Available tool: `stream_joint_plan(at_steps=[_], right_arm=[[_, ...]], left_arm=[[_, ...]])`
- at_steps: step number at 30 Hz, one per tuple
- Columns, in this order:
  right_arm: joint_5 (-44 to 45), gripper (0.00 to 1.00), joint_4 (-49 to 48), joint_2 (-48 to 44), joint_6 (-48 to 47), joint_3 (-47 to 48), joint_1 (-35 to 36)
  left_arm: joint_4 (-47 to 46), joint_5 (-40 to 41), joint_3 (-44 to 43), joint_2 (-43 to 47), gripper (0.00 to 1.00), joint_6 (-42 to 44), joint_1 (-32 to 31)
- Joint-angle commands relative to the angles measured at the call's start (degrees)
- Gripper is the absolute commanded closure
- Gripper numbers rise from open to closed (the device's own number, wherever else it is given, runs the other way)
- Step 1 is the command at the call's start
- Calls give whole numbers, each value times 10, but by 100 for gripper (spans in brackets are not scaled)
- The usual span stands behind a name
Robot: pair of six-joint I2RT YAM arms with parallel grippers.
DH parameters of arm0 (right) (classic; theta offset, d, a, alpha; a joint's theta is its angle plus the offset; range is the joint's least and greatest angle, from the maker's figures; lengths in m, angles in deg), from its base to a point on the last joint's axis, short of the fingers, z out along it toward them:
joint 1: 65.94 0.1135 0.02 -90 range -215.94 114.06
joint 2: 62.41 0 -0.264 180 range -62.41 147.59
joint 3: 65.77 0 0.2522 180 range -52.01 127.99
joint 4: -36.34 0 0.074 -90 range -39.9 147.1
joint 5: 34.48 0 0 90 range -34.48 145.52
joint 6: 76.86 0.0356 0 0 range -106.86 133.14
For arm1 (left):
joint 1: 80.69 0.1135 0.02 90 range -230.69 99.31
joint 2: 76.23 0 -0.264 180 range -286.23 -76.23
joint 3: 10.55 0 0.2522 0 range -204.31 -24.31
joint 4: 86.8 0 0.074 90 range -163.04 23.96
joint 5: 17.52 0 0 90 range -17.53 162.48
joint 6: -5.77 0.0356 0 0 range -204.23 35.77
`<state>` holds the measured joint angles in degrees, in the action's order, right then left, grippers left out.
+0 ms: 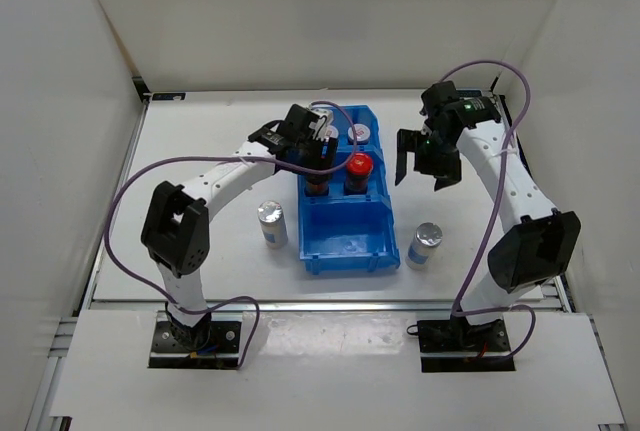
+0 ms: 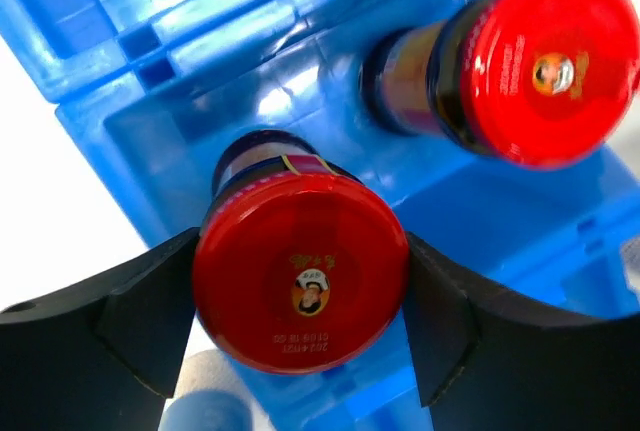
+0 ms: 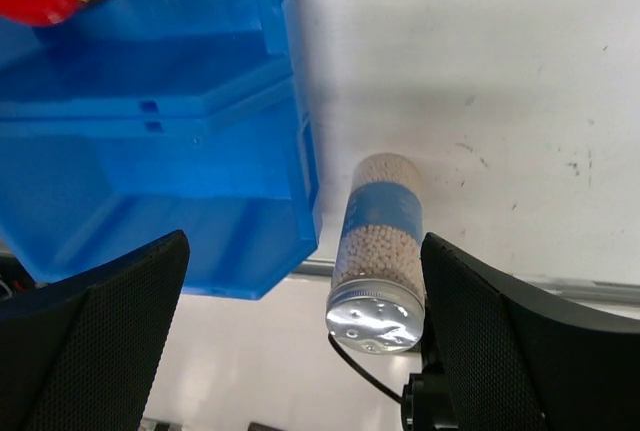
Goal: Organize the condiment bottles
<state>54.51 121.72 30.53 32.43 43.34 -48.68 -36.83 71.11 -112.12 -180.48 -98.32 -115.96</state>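
My right gripper will next move back and down onto the silver top of the bead bottle (image 1: 428, 234), because the bottle is still standing on the tabletop outside the blue bin (image 1: 345, 256).
My left gripper (image 1: 318, 156) is shut on the red cap of a dark bottle (image 2: 300, 286) standing in the middle compartment of the blue bin (image 1: 345, 256). A second red-capped bottle (image 1: 359, 165) (image 2: 530, 61) stands just beside it in the same compartment. A grey-white-capped bottle (image 1: 362, 133) is in the far compartment. One silver-topped bottle (image 1: 270, 223) stands on the table left of the bin, another (image 1: 426, 244) (image 3: 380, 251) to its right. My right gripper (image 1: 428, 166) (image 3: 310, 336) hangs open above the table, right of the bin, with nothing between its fingers.
The bin's near compartment holds nothing. White walls enclose the table on the left, far and right sides. A purple cable loops off each arm. The table's near edge (image 3: 500, 286) runs in front of the right silver-topped bottle.
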Motion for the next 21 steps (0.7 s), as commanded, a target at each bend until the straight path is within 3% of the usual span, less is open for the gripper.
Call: stream_joint_plan(at_steps=[1,3,16,21], right_arm=[[-8,0,17,-38,0,-21,-1],[-8,0,17,-54,0,-42,-1],[-8,0,47,-98,32,-161,22],[12,0,47,-98,66,-212,36]], left_arm=[[-68,-16,-5,19,13,-5,7],[-69,-16,-5,19,0,-5,7],[-40,85,-73,155,0,37,62],[-1,122,-22,226,0,49,68]])
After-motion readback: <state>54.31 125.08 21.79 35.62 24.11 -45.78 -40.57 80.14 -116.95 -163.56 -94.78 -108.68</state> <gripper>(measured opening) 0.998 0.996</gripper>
